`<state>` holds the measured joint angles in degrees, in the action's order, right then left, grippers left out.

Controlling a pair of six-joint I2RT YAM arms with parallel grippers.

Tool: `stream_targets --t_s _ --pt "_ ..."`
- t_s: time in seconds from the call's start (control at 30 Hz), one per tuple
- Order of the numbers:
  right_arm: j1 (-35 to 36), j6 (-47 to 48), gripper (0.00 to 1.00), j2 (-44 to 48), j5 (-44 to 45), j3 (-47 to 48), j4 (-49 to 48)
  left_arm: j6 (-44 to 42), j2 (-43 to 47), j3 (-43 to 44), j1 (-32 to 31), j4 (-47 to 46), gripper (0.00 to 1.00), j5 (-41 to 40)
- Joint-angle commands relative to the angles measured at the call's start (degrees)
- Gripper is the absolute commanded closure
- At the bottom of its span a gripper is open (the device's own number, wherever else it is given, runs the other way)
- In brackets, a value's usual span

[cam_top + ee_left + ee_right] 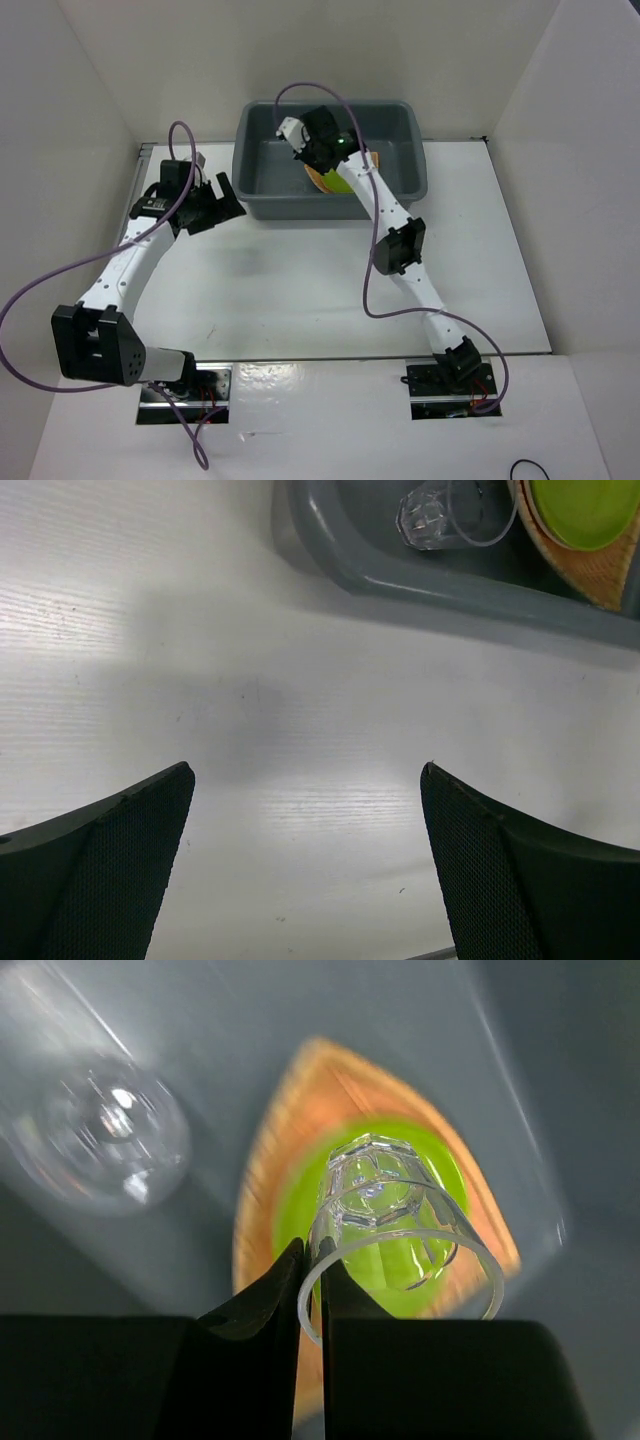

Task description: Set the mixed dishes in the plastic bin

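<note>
My right gripper moves the glass toward the bin's end by my left gripper next, then lowers it, to get it off the plates.
The dark grey plastic bin point(260, 208) stands at the table's back. In it lies the orange-tan woven plate point(268, 1165) with the lime-green plate point(293, 1205) on top. My right gripper point(310, 1255) is over them inside the bin point(318, 138), shut on the rim of a clear glass point(400, 1220). A second clear glass point(100, 1140) lies on the bin floor to the left, also in the left wrist view point(450, 515). My left gripper point(306, 775) is open and empty above the table, near the bin's front left corner point(215, 205). The cream plate is partly in view, its rim showing under the lime-green plate.
The bin's front wall point(400, 580) runs just beyond my left gripper. White walls close in the table on the left, back and right. The right arm point(395, 245) reaches across the table's middle to the bin.
</note>
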<state>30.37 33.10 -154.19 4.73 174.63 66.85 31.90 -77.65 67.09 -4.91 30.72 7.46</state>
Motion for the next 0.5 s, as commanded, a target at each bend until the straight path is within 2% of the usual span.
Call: stream_targets --t_s 0.0,0.07,0.2,0.47 --pt "1.97 4.68 1.0 -0.49 -1.47 2.65 -14.36 0.62 2.68 0.23 -0.1 2.77 0.0 -2.54" --pt "3.37 5.39 1.0 -1.28 -2.01 2.65 -20.06 0.62 4.08 0.23 -0.1 4.17 0.0 -3.07" --pt "5.05 9.51 1.0 -2.34 -4.64 1.24 -24.91 0.62 4.61 0.23 -0.1 6.8 0.0 -4.12" --pt "6.9 11.28 1.0 -8.49 -6.4 1.95 -27.38 0.09 7.33 0.23 0.95 10.5 0.0 -6.32"
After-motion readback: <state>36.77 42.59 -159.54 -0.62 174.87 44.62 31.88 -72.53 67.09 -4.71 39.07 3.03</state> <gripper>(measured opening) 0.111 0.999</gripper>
